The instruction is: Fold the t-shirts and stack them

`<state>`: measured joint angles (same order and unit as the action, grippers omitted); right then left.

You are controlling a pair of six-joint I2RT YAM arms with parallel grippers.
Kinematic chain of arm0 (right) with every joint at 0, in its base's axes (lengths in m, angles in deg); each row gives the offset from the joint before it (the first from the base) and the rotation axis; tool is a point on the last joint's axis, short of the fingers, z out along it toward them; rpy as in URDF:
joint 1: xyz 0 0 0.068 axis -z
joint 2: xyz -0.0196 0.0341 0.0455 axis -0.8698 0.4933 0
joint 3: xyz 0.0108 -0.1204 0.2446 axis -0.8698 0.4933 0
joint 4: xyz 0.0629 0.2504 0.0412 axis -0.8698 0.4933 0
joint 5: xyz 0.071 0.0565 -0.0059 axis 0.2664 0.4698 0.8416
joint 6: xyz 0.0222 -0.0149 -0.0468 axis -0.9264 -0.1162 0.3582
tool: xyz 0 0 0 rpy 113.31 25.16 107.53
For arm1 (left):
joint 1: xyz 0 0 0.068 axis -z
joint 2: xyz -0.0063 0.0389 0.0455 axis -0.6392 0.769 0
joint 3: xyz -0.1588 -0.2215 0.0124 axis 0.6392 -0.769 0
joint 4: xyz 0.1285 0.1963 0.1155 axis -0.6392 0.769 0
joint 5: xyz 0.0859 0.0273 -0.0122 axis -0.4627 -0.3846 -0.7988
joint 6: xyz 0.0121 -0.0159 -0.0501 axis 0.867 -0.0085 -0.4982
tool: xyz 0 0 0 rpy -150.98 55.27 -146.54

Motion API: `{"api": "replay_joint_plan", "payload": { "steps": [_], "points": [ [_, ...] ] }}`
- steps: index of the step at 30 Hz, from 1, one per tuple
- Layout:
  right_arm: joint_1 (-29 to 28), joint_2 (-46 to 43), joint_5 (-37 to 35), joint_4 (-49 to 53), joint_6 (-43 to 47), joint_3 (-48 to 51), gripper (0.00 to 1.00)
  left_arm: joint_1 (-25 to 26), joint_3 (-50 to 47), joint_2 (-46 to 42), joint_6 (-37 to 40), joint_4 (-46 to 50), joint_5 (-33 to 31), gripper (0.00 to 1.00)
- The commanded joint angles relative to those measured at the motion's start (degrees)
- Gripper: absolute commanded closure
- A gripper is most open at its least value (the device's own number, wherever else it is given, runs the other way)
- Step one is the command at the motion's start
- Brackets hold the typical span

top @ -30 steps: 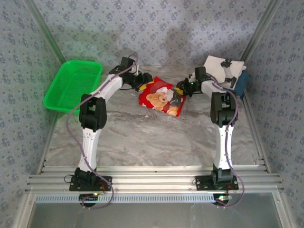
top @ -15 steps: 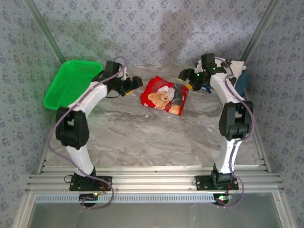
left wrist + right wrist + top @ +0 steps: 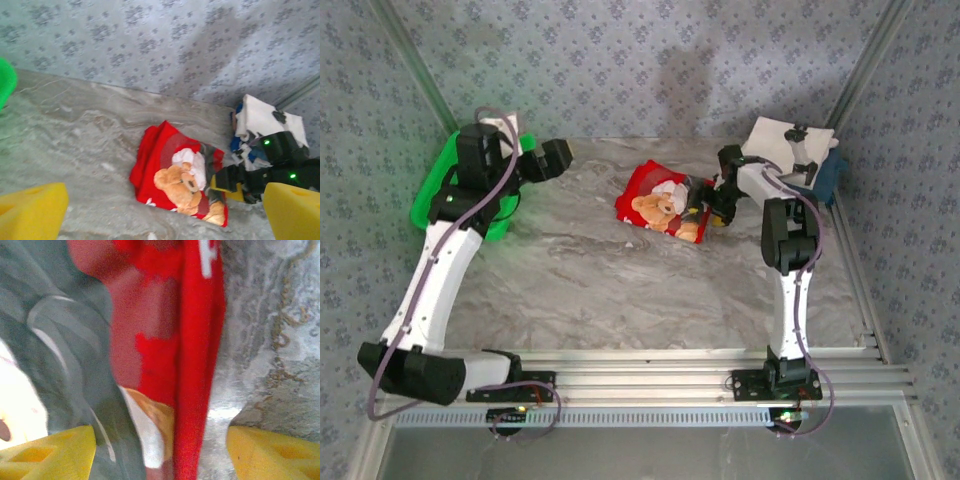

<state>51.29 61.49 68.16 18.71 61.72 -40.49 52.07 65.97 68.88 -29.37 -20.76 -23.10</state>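
The robot will next move its right gripper from the hem toward the teddy-bear print and then close it on the grey part, since one finger is over bare table.
The red t-shirt (image 3: 658, 200) with the teddy-bear print lies folded on the table at back centre, and the left wrist view shows the red t-shirt (image 3: 175, 175) too. A folded white t-shirt (image 3: 782, 140) with black marks rests on a navy one (image 3: 830, 175) at the back right. My right gripper (image 3: 708, 208) is low at the red shirt's right edge. Its yellow fingers (image 3: 50, 455) stand open astride the red hem (image 3: 195, 365), not pinching it. My left gripper (image 3: 558, 158) hangs open and empty, well left of the shirt, with wide-apart fingers (image 3: 30, 210).
A green mesh basket (image 3: 438, 195) sits at the back left, partly under my raised left arm. Patterned walls close in the back and sides. A metal rail (image 3: 620, 380) runs along the near edge.
Both grippers have opened and let go of the red shirt. My left arm drew back left toward the basket. My right gripper rose, then came down at the shirt's right edge.
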Motion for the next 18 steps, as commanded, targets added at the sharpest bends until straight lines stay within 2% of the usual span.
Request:
{"api": "replay_joint_plan", "payload": {
  "steps": [1, 7, 11, 18],
  "points": [
    [-1.48, 3.85, -3.63, 3.74, 1.73, -6.53, 0.28, -2.2, -3.37, -2.87, 0.3, 4.66, -1.69, 0.0],
    [-3.82, 10.15, -4.97, 6.22, 2.41, -13.73, 0.35, -3.88, -5.17, -8.33, 1.29, 6.17, -4.08, 0.0],
    [-5.65, 14.28, -5.75, 11.7, 3.69, -19.4, 0.4, -4.49, -5.01, -10.02, 2.2, 8.09, -5.59, 0.0],
    [-6.18, 10.98, -13.89, 13.38, 4.93, -16.74, 0.38, -5.56, -6.55, -12.89, 2.03, 10.25, -6.08, 0.0]
  ]
}}
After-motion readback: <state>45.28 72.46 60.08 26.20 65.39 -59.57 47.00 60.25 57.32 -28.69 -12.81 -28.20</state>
